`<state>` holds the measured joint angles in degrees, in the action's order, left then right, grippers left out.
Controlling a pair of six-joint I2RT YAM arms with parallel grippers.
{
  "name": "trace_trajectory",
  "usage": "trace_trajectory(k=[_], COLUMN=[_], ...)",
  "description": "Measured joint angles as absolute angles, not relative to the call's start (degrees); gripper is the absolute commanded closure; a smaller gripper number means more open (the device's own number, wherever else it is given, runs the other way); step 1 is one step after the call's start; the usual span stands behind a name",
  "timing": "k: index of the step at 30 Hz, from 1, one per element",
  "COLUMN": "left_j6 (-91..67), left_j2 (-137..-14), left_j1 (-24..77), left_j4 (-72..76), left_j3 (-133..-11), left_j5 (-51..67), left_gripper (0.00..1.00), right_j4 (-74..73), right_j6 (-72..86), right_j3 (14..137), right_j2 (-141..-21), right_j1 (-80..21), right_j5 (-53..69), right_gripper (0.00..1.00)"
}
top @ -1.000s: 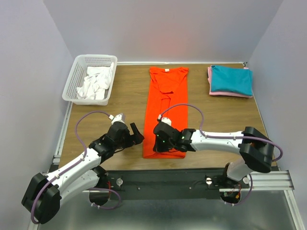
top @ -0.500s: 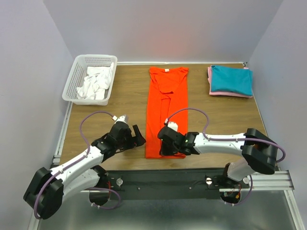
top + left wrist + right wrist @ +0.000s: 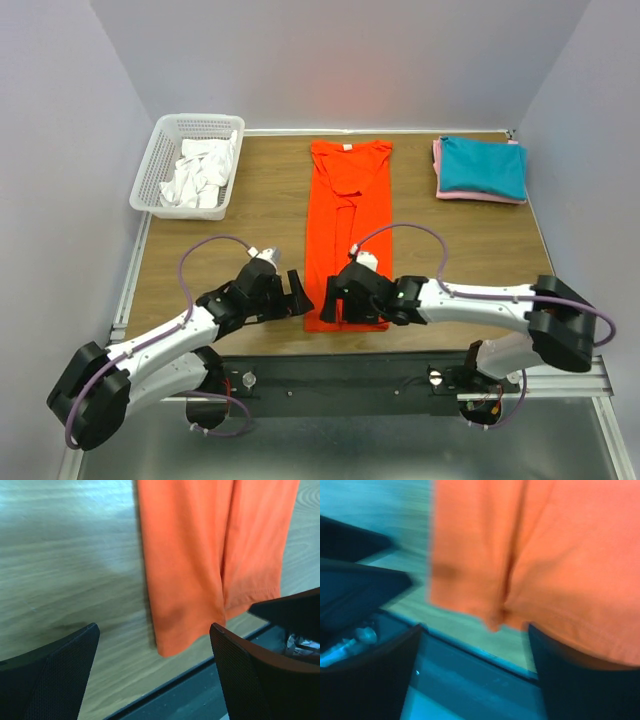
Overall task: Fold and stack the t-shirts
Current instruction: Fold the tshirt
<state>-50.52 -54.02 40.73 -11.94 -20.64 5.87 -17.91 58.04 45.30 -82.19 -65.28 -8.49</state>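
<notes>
The shirt's near corner (image 3: 311, 326) (image 3: 167, 648) is lying flat and closer to my base, so my left gripper will move down and back onto the corner's edge next.
The orange-red t-shirt (image 3: 345, 215) lies flat on the table as a long narrow strip, collar at the far end, hem by the near edge. My right gripper (image 3: 337, 305) is over the hem's near-left part, jaws open, nothing between them; the right wrist view, which is blurred, shows the hem (image 3: 545, 555) just past the right gripper (image 3: 476, 630). My left gripper (image 3: 298, 293) stands open beside the shirt's near-left corner (image 3: 170, 640), which sits between its fingers' line of sight. A teal t-shirt (image 3: 483, 166) lies folded on a pink one (image 3: 440, 190) at the far right.
A white mesh basket (image 3: 160, 140) at the far left holds crumpled white t-shirts (image 3: 200, 172). The table's near edge (image 3: 200, 665) runs close under both grippers, with the dark metal rail just beyond it.
My right gripper has gone from shut to open and let go of the orange shirt's hem. Both grippers have moved nearer the front edge, the left one rightward toward the shirt's corner.
</notes>
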Motion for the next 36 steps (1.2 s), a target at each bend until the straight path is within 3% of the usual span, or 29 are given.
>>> trace_trajectory(k=[7, 16, 18, 22, 24, 25, 36], left_j6=[-54.11, -57.25, -57.67, -58.13, -58.37, -58.41, -59.29], left_j2=[-53.74, -56.90, -57.89, -59.70, -60.64, -60.80, -61.89], left_j1=[45.65, 47.62, 47.75, 47.99, 48.27, 48.49, 49.43], left_j4=[-8.97, -4.99, -4.43, -3.07, -2.76, -2.68, -1.80], left_j3=[-17.89, -16.58, -16.56, -16.58, -16.56, -16.56, -16.53], left_j5=[7.09, 7.09, 7.05, 7.03, 7.03, 7.01, 6.66], left_gripper=[0.21, 0.54, 0.55, 0.73, 0.87, 0.99, 1.00], right_j4=[-19.20, -25.47, -26.76, -27.90, -28.32, -28.51, -29.36], right_j6=[59.51, 62.63, 63.37, 64.55, 64.86, 64.97, 65.06], right_j3=[42.41, 35.00, 33.30, 31.46, 30.79, 30.41, 29.39], right_j2=[-69.67, -64.29, -62.57, -60.90, -60.53, -60.45, -63.68], right_j1=[-65.30, -60.82, -60.36, -59.90, -59.61, -59.33, -57.30], right_j5=[-11.77, -13.52, -13.69, -13.67, -13.69, -13.69, -15.16], right_gripper=[0.00, 0.05, 0.05, 0.06, 0.10, 0.16, 0.43])
